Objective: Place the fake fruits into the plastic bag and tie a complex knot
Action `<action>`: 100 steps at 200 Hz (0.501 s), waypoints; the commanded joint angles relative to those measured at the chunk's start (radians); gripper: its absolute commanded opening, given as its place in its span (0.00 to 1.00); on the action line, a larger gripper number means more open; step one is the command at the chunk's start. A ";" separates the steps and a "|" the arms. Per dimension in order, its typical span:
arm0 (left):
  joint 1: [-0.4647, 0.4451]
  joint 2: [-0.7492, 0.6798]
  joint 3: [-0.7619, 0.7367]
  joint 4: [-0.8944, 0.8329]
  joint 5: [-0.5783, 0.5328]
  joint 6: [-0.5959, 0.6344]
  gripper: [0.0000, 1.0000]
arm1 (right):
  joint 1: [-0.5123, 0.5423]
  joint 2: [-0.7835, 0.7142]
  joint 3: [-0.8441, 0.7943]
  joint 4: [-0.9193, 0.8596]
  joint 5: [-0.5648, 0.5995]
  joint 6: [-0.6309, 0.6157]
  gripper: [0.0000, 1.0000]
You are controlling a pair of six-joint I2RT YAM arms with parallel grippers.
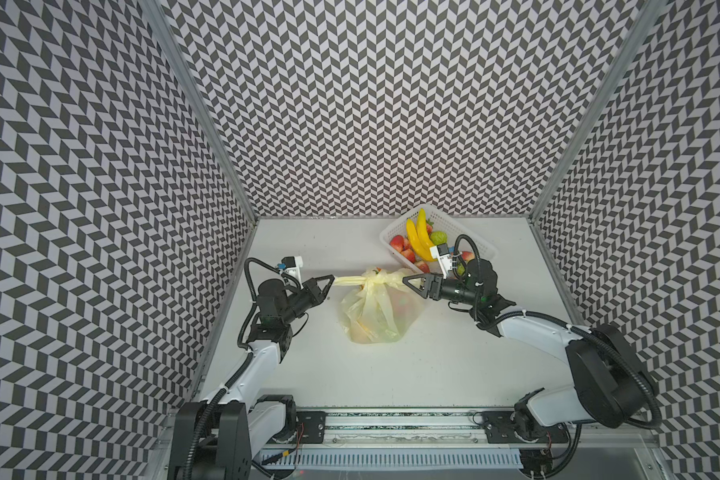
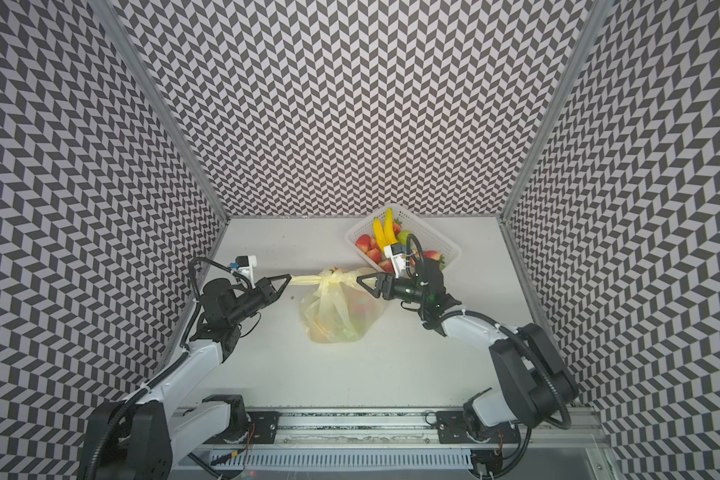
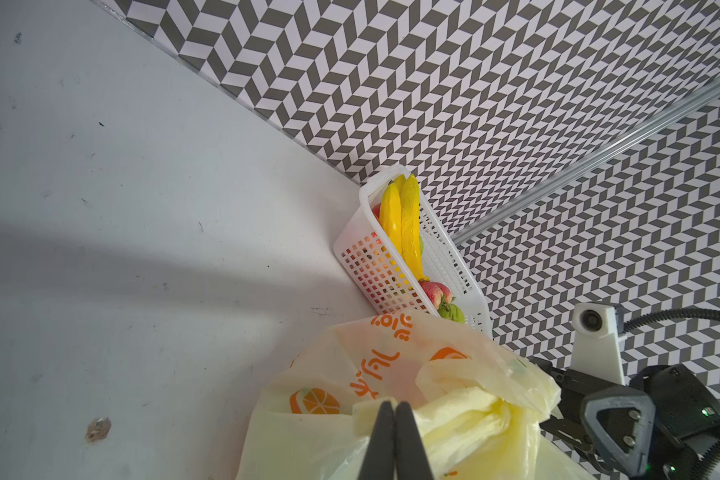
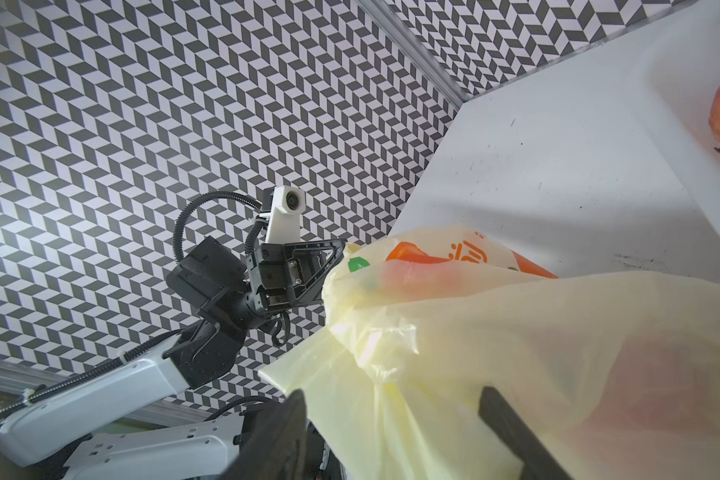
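Observation:
The handles already form a knot, so the left gripper next needs to go down, pull back, and then let go of the strap (image 1: 341, 281) between its closed fingertips.
The plastic bag (image 1: 375, 320) (image 2: 335, 320) lies mid-table, pale yellow with orange prints, and fake fruits (image 1: 404, 305) show as reddish shapes through its film. Its handles are bunched into a knot (image 1: 368, 284) (image 2: 331, 279). My left gripper (image 1: 331, 279) (image 3: 395, 405) is shut on the strap (image 1: 348, 279) that runs left from the knot. Just right of the knot, my right gripper (image 1: 406, 279) (image 4: 391, 395) has its jaws apart, with loose bag film between the fingers and nothing pinched.
A white perforated basket (image 1: 479, 237) (image 3: 371, 266) stands at the back right behind my right wrist. It holds bananas (image 1: 418, 239), red fruits and a green one. Patterned walls close in the table on three sides.

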 commanded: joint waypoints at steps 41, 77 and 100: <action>-0.005 -0.026 0.005 -0.015 -0.022 0.028 0.00 | 0.003 -0.036 0.027 -0.061 0.074 -0.069 0.04; 0.011 -0.050 0.002 -0.056 -0.064 0.051 0.00 | -0.008 -0.095 0.006 -0.161 0.128 -0.143 0.00; 0.026 -0.071 -0.008 -0.073 -0.087 0.067 0.00 | -0.021 -0.128 -0.017 -0.217 0.187 -0.187 0.00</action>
